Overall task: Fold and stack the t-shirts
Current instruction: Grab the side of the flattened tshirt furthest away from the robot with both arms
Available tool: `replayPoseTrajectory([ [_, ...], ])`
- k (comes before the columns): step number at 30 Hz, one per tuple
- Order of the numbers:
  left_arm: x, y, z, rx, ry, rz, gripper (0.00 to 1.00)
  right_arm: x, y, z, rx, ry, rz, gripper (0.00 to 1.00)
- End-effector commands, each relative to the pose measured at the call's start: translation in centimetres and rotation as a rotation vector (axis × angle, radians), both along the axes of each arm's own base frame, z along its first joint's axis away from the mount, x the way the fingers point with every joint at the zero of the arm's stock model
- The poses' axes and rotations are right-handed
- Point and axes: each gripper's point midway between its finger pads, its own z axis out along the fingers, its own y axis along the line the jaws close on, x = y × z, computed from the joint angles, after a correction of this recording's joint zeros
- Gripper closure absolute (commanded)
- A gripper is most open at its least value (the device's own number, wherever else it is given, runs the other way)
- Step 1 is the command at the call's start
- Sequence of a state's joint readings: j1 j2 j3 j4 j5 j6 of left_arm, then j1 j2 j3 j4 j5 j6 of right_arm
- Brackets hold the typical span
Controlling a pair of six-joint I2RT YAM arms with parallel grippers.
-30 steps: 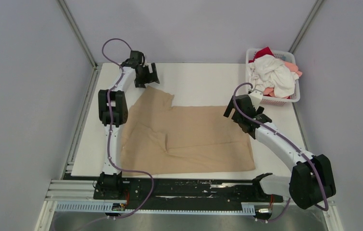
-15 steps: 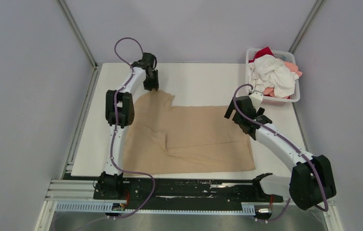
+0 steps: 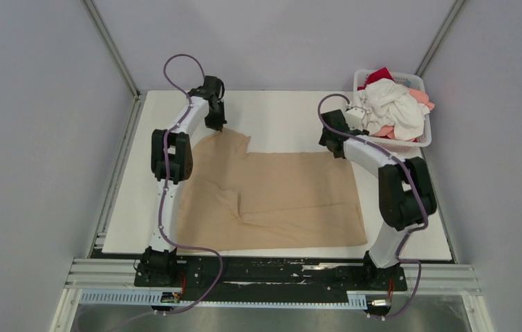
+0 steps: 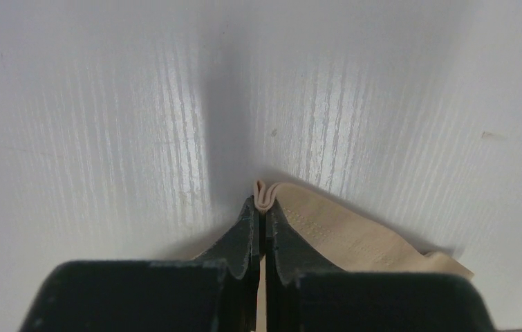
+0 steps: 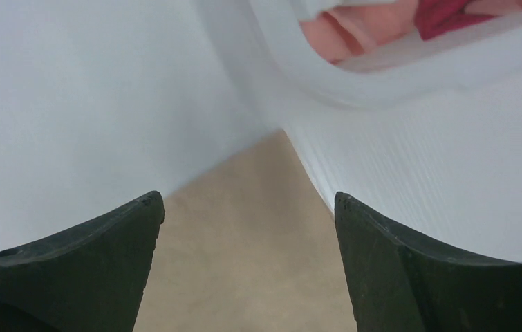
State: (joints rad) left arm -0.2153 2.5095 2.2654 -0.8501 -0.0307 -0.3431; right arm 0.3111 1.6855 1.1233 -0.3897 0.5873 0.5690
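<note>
Next, my right gripper moves down onto that corner of the t-shirt and closes.
A large tan t-shirt lies spread flat on the white table. My left gripper is at the shirt's far left sleeve corner. The left wrist view shows that gripper shut on a pinched fold of the tan t-shirt. My right gripper is at the shirt's far right corner, beside the basket. In the right wrist view the gripper stands open just above the tan t-shirt, with nothing between its fingers. The white, coral-pink and red t-shirts lie heaped in the basket.
The white lattice basket stands at the table's far right corner, close behind my right gripper; its rim fills the top of the right wrist view. Grey walls close in the table on three sides.
My left gripper dropped onto the sleeve corner and closed on it. My right arm swung from the shirt's right edge up to its far right corner by the basket.
</note>
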Motion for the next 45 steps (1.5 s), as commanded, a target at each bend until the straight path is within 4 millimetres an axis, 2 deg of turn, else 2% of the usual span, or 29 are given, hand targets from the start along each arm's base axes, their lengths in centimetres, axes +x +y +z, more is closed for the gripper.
replayPoseTrajectory([
  [1, -0.3, -1.8, 1.8, -0.051, -0.032, -0.075, 1.00, 5.2, -1.1, -0.3, -0.101, -0.029, -0.079, 0.09],
  [4, -0.1, -1.7, 2.7, -0.052, -0.065, -0.082, 1.00, 7.2, -1.4, -1.8, -0.145, 0.016, -0.100, 0.10],
  [8, -0.3, -1.5, 4.0, -0.045, -0.093, -0.081, 1.00, 7.7, -1.5, -3.5, -0.174, 0.071, -0.101, 0.11],
  [11, -0.5, -1.4, 4.9, -0.048, -0.114, -0.078, 1.00, 6.5, -1.7, -4.9, -0.176, 0.116, -0.101, 0.13],
  [16, -1.0, -1.3, 5.7, -0.053, -0.126, -0.078, 1.00, 4.0, -2.0, -5.7, -0.158, 0.178, -0.102, 0.20],
  [18, -1.2, -1.3, 6.4, -0.057, -0.138, -0.077, 1.00, 2.9, -2.1, -5.9, -0.155, 0.203, -0.110, 0.25],
  [23, -1.9, -1.2, 6.7, -0.063, -0.141, -0.075, 1.00, 0.5, -3.4, -5.3, -0.185, 0.219, -0.165, 0.29],
  [28, -2.3, -1.2, 7.2, -0.066, -0.149, -0.074, 1.00, -0.3, -3.8, -5.1, -0.182, 0.206, -0.189, 0.47],
  [34, -2.5, -1.4, 7.8, -0.084, -0.160, -0.086, 1.00, 1.4, -3.0, -5.6, -0.156, 0.190, -0.196, 0.79],
  [37, -2.6, -1.2, 8.2, -0.077, -0.171, -0.086, 1.00, 2.1, -2.7, -5.4, -0.145, 0.178, -0.191, 0.91],
  [38, -2.8, -1.1, 8.2, -0.075, -0.169, -0.083, 1.00, 2.2, -2.6, -5.3, -0.135, 0.174, -0.189, 0.98],
  [42, -3.6, -1.2, 9.0, -0.090, -0.190, -0.090, 1.00, 2.1, -2.1, -3.9, -0.101, 0.146, -0.166, 1.00],
  [45, -5.3, -1.7, 10.0, -0.133, -0.213, -0.119, 1.00, 1.4, -1.5, -2.7, -0.062, 0.118, -0.122, 1.00],
])
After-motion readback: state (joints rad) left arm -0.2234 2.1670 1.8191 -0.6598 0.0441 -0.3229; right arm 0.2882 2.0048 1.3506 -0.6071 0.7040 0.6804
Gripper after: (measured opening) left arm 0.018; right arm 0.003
